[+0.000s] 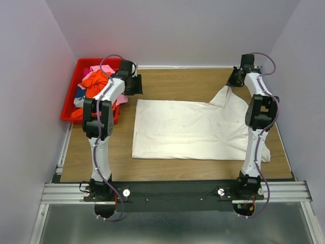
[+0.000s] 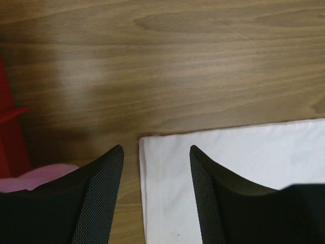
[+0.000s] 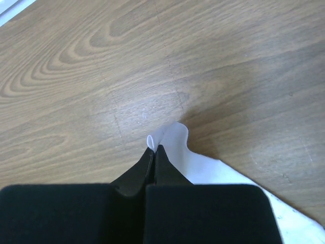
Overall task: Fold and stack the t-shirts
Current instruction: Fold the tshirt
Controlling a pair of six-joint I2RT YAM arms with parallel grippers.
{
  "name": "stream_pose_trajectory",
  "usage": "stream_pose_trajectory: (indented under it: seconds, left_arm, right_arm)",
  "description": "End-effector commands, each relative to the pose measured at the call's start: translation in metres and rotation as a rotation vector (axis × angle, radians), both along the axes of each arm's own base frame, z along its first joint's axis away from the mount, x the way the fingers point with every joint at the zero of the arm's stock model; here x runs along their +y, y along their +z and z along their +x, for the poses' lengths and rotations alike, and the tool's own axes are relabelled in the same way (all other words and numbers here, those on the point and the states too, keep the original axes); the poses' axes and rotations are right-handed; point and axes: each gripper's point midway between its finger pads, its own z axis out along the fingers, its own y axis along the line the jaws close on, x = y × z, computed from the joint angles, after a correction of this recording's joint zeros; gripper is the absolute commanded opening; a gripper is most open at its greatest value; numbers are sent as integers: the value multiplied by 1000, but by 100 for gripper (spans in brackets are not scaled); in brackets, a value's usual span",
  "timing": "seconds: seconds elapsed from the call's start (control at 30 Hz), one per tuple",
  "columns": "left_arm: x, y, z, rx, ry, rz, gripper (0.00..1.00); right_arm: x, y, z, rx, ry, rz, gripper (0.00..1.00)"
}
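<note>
Next, my left gripper moves down, away from the red bin, then closes on the shirt's far corner (image 1: 139,101) (image 2: 150,144).
A white t-shirt (image 1: 188,129) lies spread on the wooden table. My left gripper (image 1: 133,84) is open just above its far left corner (image 2: 144,140), with the fingers either side of the hem, and holds nothing. My right gripper (image 1: 234,77) is shut on the shirt's far right tip (image 3: 167,137) and lifts that part off the table. A small fold of white cloth sticks out past the closed fingertips (image 3: 161,151).
A red bin (image 1: 71,99) at the far left holds orange, pink and blue shirts (image 1: 94,84). Its red wall (image 2: 10,137) and pink cloth (image 2: 45,173) show at the left of the left wrist view. Walls close in both sides.
</note>
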Motion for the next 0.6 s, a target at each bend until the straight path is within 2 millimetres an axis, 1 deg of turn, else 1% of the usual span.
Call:
stream_pose_trajectory:
  seconds: [0.0,0.1,0.17,0.4,0.5,0.57]
  left_arm:
    - [12,-13,5,28,29,90,62]
    - [10,-18,7,36,21,93,60]
    - [5,-25,5,54,5,81,56]
    - [-9,-36,-1,87,-29,75,55]
    - [-7,-43,-6,108,-21,93,55]
    - [-4,-43,-6,104,-12,107,55]
  right_arm:
    - [-8,15,-6,-10,-33,-26,0]
    - [-8,13,-9,-2,-33,-26,0]
    - [-8,14,-10,-3,-35,-26,0]
    - [-8,14,-12,1,-34,-24,0]
    - [-7,12,-13,7,-33,-21,0]
    - [-7,11,-14,9,-32,-19,0]
